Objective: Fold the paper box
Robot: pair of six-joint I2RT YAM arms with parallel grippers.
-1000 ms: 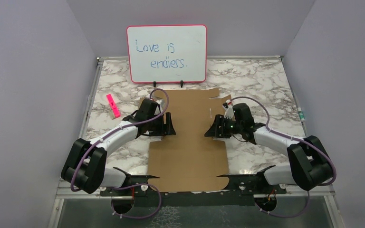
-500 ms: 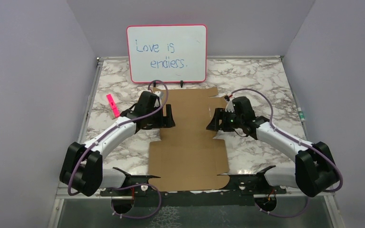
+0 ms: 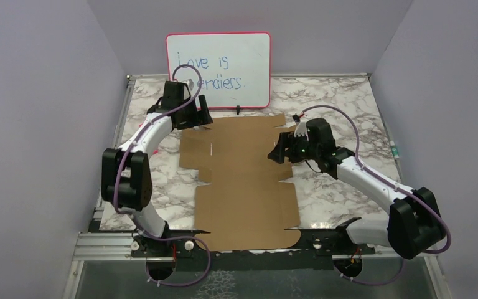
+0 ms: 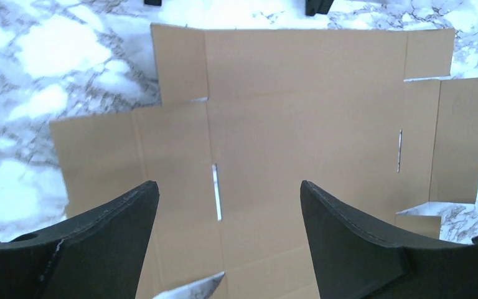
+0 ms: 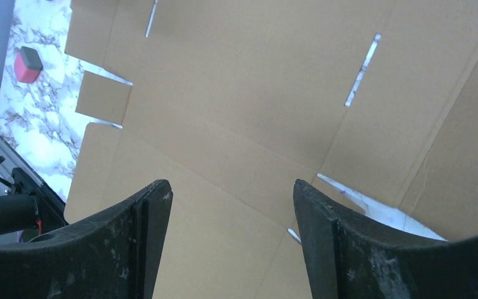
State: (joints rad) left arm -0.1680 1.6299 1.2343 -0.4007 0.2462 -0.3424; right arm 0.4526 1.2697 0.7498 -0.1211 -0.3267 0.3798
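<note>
My left gripper moves outward and down onto the far corner flap's outer edge (image 4: 160,66) next, since that edge lies below and outward of my open fingers.
The paper box is a flat brown die-cut cardboard sheet (image 3: 243,177) with flaps and slots, lying on the marble table. My left gripper (image 3: 201,119) hangs open and empty above the sheet's far left corner, close to the whiteboard. In the left wrist view the sheet (image 4: 305,118) lies well below the open left gripper (image 4: 229,190). My right gripper (image 3: 278,153) is open and empty over the sheet's right side flap. In the right wrist view the open right gripper (image 5: 232,187) hovers well above the sheet (image 5: 236,93).
A pink-framed whiteboard (image 3: 218,70) stands at the back, just behind the left gripper. A pink highlighter (image 5: 28,64) lies left of the sheet, mostly hidden by the left arm in the top view. A small marker (image 3: 394,150) lies at the table's right edge.
My left arm has swung back and to the left, off the sheet's left flap, which now lies uncovered and flat. My right gripper has shifted slightly toward the back.
</note>
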